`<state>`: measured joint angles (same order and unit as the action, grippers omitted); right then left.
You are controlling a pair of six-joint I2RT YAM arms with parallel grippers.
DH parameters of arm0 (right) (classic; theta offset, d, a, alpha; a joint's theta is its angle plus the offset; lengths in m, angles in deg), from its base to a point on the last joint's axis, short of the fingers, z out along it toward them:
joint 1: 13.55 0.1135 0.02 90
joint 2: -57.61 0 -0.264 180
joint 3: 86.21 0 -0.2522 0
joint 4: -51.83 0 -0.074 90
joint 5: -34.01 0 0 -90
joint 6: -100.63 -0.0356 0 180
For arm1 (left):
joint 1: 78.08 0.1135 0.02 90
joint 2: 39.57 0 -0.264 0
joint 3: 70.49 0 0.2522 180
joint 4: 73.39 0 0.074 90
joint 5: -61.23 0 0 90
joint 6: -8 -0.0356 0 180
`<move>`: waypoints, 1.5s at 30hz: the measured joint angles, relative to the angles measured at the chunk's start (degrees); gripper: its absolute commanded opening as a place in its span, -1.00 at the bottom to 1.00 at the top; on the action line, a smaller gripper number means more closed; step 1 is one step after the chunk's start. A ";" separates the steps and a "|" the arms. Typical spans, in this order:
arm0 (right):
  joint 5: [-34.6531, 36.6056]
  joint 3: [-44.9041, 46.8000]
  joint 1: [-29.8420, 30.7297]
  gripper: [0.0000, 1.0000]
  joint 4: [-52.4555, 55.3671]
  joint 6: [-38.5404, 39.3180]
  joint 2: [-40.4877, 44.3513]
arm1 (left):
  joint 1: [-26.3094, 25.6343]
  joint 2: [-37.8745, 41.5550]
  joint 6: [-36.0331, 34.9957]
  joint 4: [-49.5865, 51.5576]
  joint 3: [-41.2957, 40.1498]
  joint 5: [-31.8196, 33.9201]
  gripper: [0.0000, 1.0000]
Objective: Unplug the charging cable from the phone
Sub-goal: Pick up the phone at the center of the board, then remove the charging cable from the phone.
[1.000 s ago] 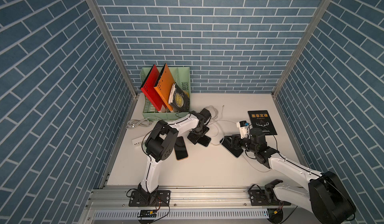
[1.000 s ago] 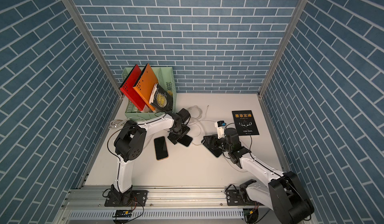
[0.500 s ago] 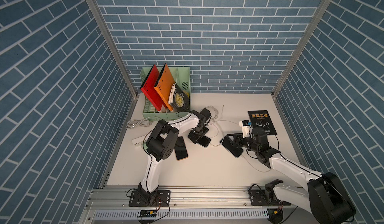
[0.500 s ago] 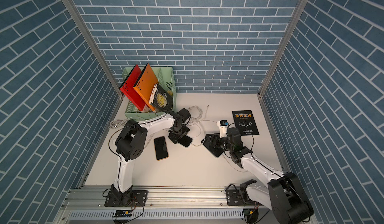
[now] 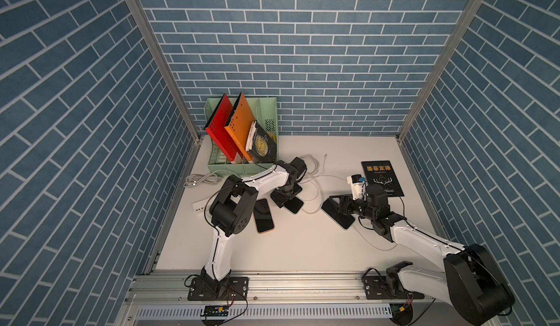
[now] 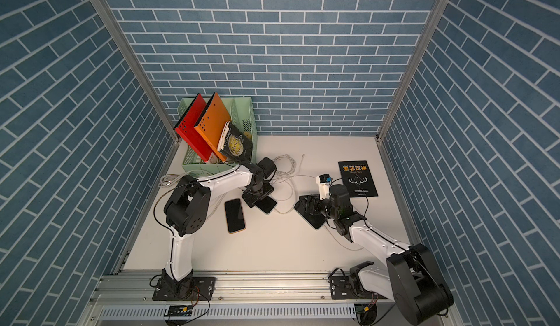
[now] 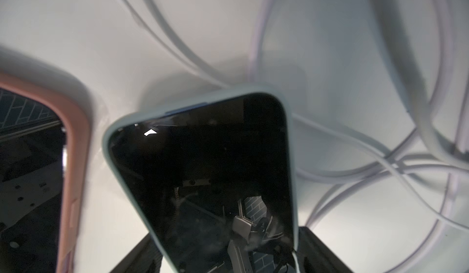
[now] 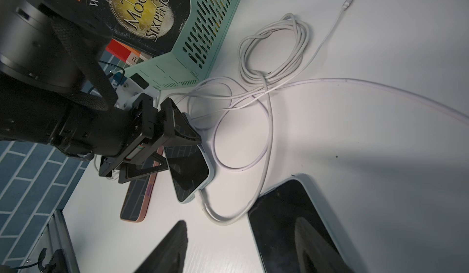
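Observation:
My right gripper moves next from over the other pale-cased phone [image 8: 291, 221] toward my left gripper to close on the white plug [image 8: 199, 195], which lies bare between both grippers.
A phone [image 8: 189, 172] in a pale blue case lies face up left of the table's centre, also seen in both top views [image 5: 295, 206] [image 6: 266, 204]. A white charging cable [image 8: 215, 216] is plugged into its end and loops away across the table [image 5: 316, 192]. My left gripper [image 8: 177, 137] [image 7: 228, 246] is shut on the phone's two long sides at the end opposite the plug. My right gripper [image 8: 241, 254] [image 5: 336, 206] stands open over a second pale-cased phone [image 8: 291, 221], a short way from the plug.
A pink-cased phone [image 5: 263, 217] [image 8: 138, 195] lies beside the held one. A green file rack [image 5: 242, 164] with books stands at the back left. A coiled white cable [image 8: 274, 46], a black book [image 5: 381, 177] and a white power strip [image 5: 200, 204] lie around.
My left jaws have drawn in onto the phone's sides. My right gripper has shifted only slightly above the second phone. The held phone has shifted a little to the left, its cable moving with it; the other phones lie as before.

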<state>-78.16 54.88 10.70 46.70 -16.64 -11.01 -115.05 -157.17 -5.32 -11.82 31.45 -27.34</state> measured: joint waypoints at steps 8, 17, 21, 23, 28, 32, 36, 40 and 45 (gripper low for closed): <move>-3.34 -3.30 1.29 0.40 0.04 0.02 -5.31 | 0.04 5.75 -1.73 -0.07 -0.24 3.54 0.14; -9.14 -11.26 7.34 0.40 0.17 0.74 -14.78 | 0.04 6.75 -5.75 0.28 1.11 6.43 0.11; -11.32 -15.02 9.38 0.39 0.13 1.57 -19.89 | 0.04 6.75 -8.70 0.31 2.64 6.58 0.09; -11.96 -16.33 9.97 0.38 0.20 2.08 -21.81 | 0.04 6.84 -10.08 0.09 2.89 6.62 0.05; -13.18 -19.21 10.45 0.34 0.37 3.19 -25.92 | 0.04 7.48 -12.92 -0.24 2.89 6.47 0.03; -13.64 -21.14 10.73 0.29 0.57 3.76 -28.68 | 0.09 8.33 -14.16 -0.72 2.84 6.27 0.01; -14.45 -22.93 11.72 0.19 0.94 4.72 -30.95 | 0.35 9.94 -15.02 -1.79 2.82 5.66 -0.02; -15.28 -24.48 12.83 -0.03 1.07 5.60 -32.65 | 0.70 11.06 -15.91 -2.32 2.82 5.05 -0.04; -15.76 -24.94 13.09 -0.50 1.11 6.49 -33.20 | 1.07 11.15 -16.61 -2.27 2.62 4.68 -0.04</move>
<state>-93.92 29.94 23.79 47.81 -10.15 -44.21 -113.98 -146.02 -21.93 -14.09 34.07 -22.66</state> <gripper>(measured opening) 0.327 0.824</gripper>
